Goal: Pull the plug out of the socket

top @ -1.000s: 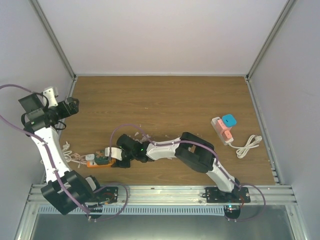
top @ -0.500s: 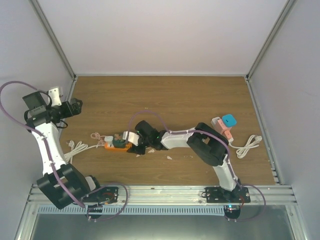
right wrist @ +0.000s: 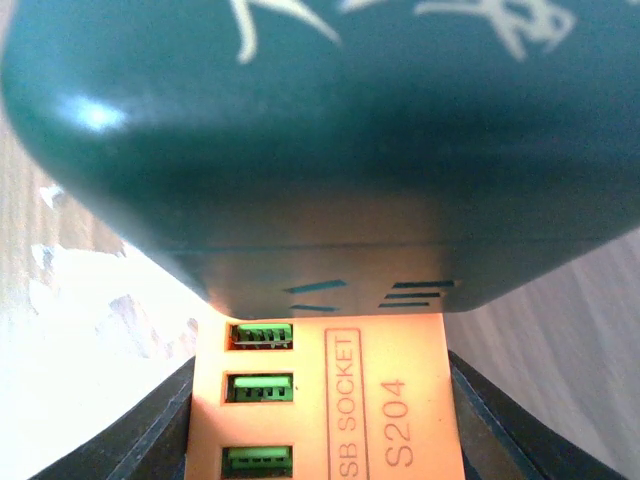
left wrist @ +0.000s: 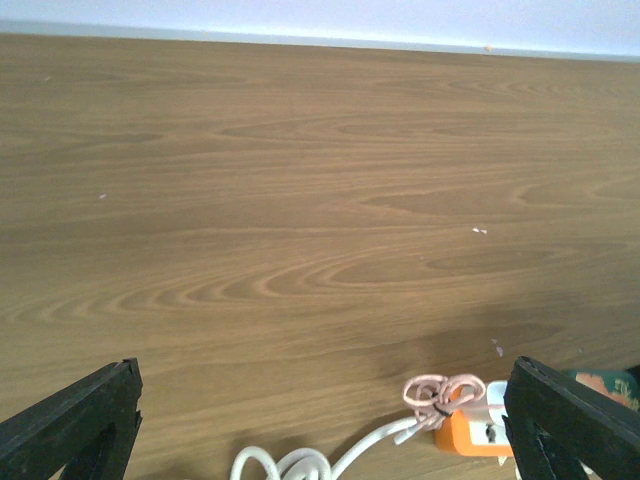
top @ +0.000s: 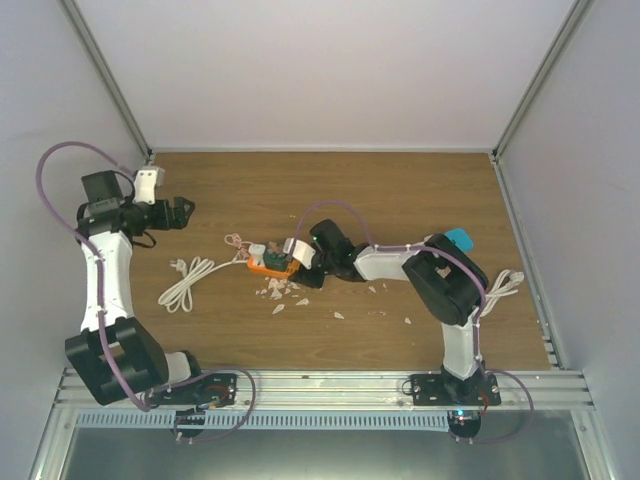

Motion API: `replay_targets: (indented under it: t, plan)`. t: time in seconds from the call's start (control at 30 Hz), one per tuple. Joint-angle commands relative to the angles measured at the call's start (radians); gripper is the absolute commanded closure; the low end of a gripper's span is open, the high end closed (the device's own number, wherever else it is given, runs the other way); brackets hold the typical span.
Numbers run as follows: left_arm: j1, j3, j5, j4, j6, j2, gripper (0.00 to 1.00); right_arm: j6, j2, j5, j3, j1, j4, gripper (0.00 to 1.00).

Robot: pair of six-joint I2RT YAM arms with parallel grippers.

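Observation:
My right gripper is about to pull the orange socket strip to the right in the top view, to the table's middle, then open, as it lies off-center.
An orange socket strip [top: 264, 265] lies left of the table's middle, with a dark green plug [top: 276, 259] seated in it. My right gripper [top: 290, 254] is shut on the strip. In the right wrist view the orange socket [right wrist: 330, 400], with its green USB ports, sits clamped between both black fingers [right wrist: 130, 440], and the green plug [right wrist: 320, 130] fills the top. My left gripper [top: 186, 212] hangs open to the left, apart from the strip. The left wrist view shows the socket [left wrist: 468, 436] and the plug's edge [left wrist: 606, 386] by the right finger [left wrist: 570, 420].
The strip's white cable [top: 186, 281] coils to the left, with a separate pink cord bundled beside the strip [left wrist: 440, 392]. Small pale scraps [top: 283, 295] lie in front of the strip. A second strip with a blue plug [top: 461, 238] and a white cord [top: 505, 285] lies at the right, partly behind my right arm.
My right gripper has dragged the orange socket and its plug from the front left towards the table's middle. The left arm has swung forward and to the right, still open.

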Motion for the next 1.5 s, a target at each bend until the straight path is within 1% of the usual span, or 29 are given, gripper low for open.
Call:
replay_targets:
  t: [0.0, 0.1, 0.17, 0.27, 0.4, 0.57, 0.9, 1.07, 1.27, 1.37, 1.47]
  plan:
    - [-0.064, 0.039, -0.022, 0.018, 0.071, 0.02, 0.01, -0.086, -0.059, -0.022, -0.024, -0.079, -0.079, 0.9]
    - [-0.101, 0.039, -0.054, 0.031, 0.083, 0.033, 0.01, -0.187, -0.067, -0.083, -0.027, -0.131, -0.164, 0.9]
    - [-0.109, 0.042, -0.046, 0.037, 0.091, 0.044, 0.01, -0.236, -0.072, -0.112, -0.033, -0.164, -0.215, 0.9]
    - [-0.121, 0.053, -0.035, 0.043, 0.107, 0.064, 0.01, -0.301, -0.076, -0.184, 0.007, -0.204, -0.293, 0.9]
    - [-0.14, 0.08, -0.025, 0.039, 0.128, 0.097, 0.01, -0.397, -0.067, -0.199, 0.043, -0.235, -0.393, 0.89]
    - [-0.159, 0.116, -0.019, 0.027, 0.156, 0.138, 0.01, -0.511, -0.074, -0.206, 0.017, -0.284, -0.484, 0.86]
    - [-0.198, 0.121, 0.011, 0.011, 0.219, 0.156, 0.01, -0.667, -0.138, -0.224, -0.115, -0.398, -0.556, 0.86]
    - [-0.241, 0.105, 0.025, -0.01, 0.268, 0.147, 0.01, -0.758, -0.168, -0.225, -0.187, -0.462, -0.578, 0.86]
    - [-0.311, 0.078, 0.063, -0.053, 0.364, 0.112, 0.01, -0.798, -0.174, -0.266, -0.176, -0.534, -0.622, 0.85]
    - [-0.348, 0.06, 0.085, -0.076, 0.419, 0.089, 0.01, -0.806, -0.173, -0.26, -0.17, -0.539, -0.625, 0.81]
    - [-0.381, 0.04, 0.097, -0.103, 0.471, 0.072, 0.01, -0.809, -0.185, -0.257, -0.18, -0.541, -0.62, 0.69]
